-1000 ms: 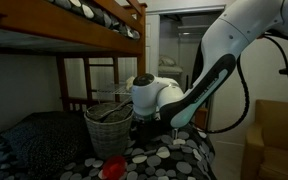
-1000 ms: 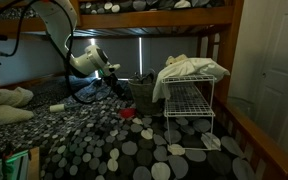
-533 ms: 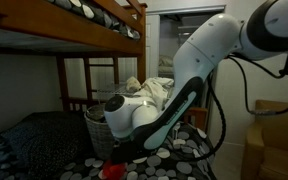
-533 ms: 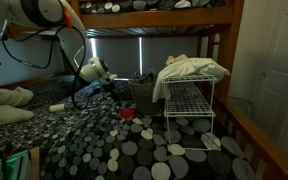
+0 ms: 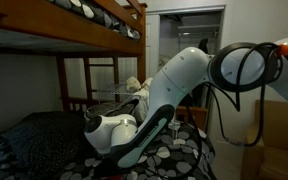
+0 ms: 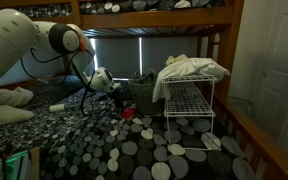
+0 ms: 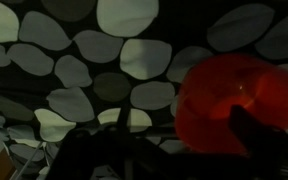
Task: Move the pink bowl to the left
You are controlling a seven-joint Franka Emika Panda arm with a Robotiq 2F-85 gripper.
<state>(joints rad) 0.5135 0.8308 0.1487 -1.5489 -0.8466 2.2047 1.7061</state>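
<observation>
The pink bowl's rim (image 7: 181,122) lies below my gripper, and the open fingers are already on either side of the rim, so I will next bring my gripper down over it and close.
The pink bowl (image 7: 234,100) is small, round and reddish-pink, and it lies on the grey-dotted bedspread. In the wrist view it fills the right side. My gripper (image 7: 189,140) is open just above it, with one dark finger over the bowl's near part and the other over the bedspread to its left. In an exterior view the bowl (image 6: 127,113) lies just below the gripper (image 6: 119,98). In the other exterior view my lowered arm (image 5: 134,125) hides the bowl and the gripper's fingers.
A grey woven basket (image 6: 142,92) stands just behind the bowl. A white wire rack (image 6: 189,112) with a pale cloth (image 6: 189,68) on top stands beside it. The dotted bedspread (image 6: 104,150) stretches forward. Bunk bed posts and the top bunk (image 5: 94,20) are overhead.
My arm has swung down and forward towards the bedspread. The gripper has come down over the pink bowl. In one exterior view the arm now covers the basket and bowl.
</observation>
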